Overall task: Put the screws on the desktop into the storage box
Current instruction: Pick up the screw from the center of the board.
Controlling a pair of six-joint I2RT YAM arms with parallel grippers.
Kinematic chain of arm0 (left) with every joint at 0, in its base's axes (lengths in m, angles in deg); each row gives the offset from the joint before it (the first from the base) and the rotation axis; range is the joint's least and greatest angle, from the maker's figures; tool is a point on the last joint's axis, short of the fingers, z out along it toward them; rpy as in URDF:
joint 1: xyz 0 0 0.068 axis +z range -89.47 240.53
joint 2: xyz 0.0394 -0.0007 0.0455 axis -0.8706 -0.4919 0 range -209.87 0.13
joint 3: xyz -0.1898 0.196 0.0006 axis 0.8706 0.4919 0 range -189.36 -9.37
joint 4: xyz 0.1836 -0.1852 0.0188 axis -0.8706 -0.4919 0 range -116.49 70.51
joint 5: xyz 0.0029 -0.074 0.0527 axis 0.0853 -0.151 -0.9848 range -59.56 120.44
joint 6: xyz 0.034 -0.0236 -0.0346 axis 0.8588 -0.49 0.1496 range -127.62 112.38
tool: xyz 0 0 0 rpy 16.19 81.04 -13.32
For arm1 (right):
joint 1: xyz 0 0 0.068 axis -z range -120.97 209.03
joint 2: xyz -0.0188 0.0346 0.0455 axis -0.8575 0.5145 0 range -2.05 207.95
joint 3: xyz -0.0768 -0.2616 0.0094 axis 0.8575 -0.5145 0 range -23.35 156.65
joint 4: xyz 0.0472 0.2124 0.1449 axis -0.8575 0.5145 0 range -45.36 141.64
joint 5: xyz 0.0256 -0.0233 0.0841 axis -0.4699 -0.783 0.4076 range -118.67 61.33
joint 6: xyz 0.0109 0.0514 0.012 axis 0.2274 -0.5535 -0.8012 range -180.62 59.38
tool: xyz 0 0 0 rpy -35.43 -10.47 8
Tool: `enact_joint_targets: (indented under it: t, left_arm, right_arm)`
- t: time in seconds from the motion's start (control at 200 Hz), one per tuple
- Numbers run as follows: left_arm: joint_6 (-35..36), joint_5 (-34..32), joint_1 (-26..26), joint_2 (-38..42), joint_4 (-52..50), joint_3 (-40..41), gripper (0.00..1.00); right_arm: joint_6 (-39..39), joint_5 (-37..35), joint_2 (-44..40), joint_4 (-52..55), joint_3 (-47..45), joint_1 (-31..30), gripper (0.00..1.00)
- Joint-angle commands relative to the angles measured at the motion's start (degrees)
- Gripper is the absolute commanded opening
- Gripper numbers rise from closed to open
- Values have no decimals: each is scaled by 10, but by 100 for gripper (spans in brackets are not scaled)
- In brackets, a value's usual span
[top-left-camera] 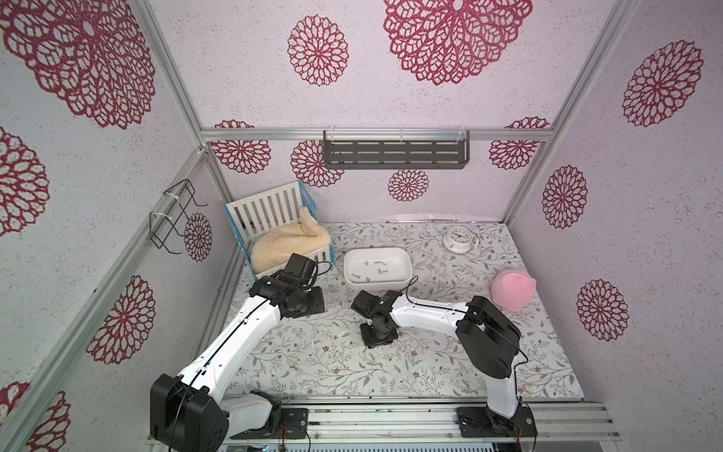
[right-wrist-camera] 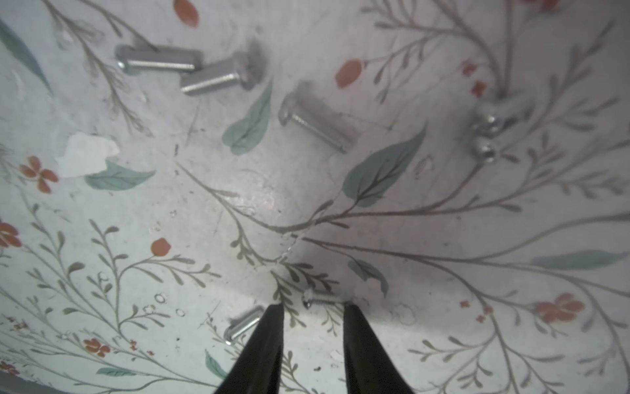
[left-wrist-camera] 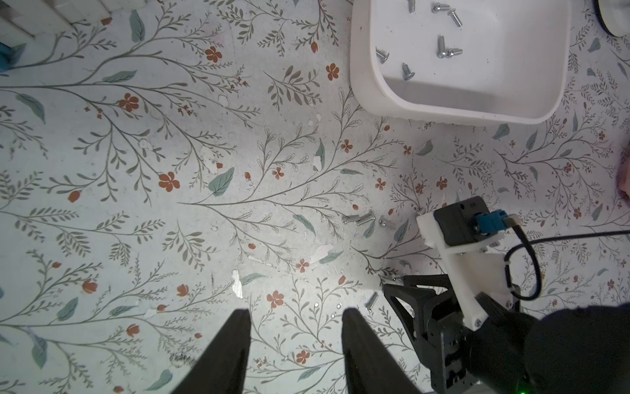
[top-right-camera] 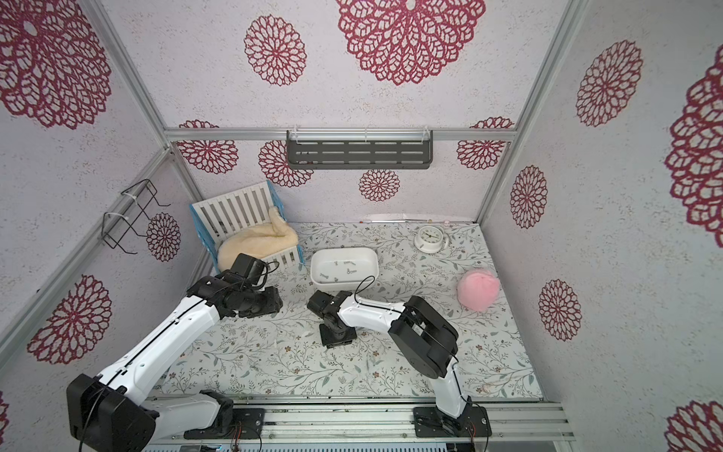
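The right gripper eases its fingers outward around the small screw (right-wrist-camera: 325,299) next and closes, since the screw lies just outward of it, in line with its open gap.
The white storage box (top-left-camera: 376,286) (left-wrist-camera: 443,110) stands mid-desktop, and several screws (left-wrist-camera: 446,52) lie on its floor. More screws (right-wrist-camera: 317,122) lie loose on the leafy desktop (top-left-camera: 332,352) in front of the box. My right gripper (right-wrist-camera: 313,307) points down at the desktop, open. One small screw (right-wrist-camera: 320,300) lies just at its fingertips. Another screw (right-wrist-camera: 243,329) lies outside one finger. My left gripper (left-wrist-camera: 296,312) hovers open to the left, with nothing between its fingers. Three screws (left-wrist-camera: 363,218) show ahead of it.
A white slatted crib with cream fleece (top-left-camera: 281,235) sits at the back left. A small clock (top-left-camera: 457,237) lies at the back right and a pink plush (top-left-camera: 512,289) at the right. A grey shelf (top-left-camera: 395,152) hangs on the back wall.
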Motion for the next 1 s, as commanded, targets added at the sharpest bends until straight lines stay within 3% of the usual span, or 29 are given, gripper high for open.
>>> enact_joint_targets:
  t: [0.0, 0.59, 0.996]
  left_arm:
    - [5, 0, 7, 4, 9, 0, 49]
    - [6, 0, 10, 12, 9, 1, 49]
    - [7, 0, 12, 15, 8, 1, 49]
  right_arm:
    - [-9, -16, 8, 6, 22, -4, 34]
    - [0, -44, 32, 23, 46, -2, 33]
    - [12, -38, 45, 18, 42, -3, 19]
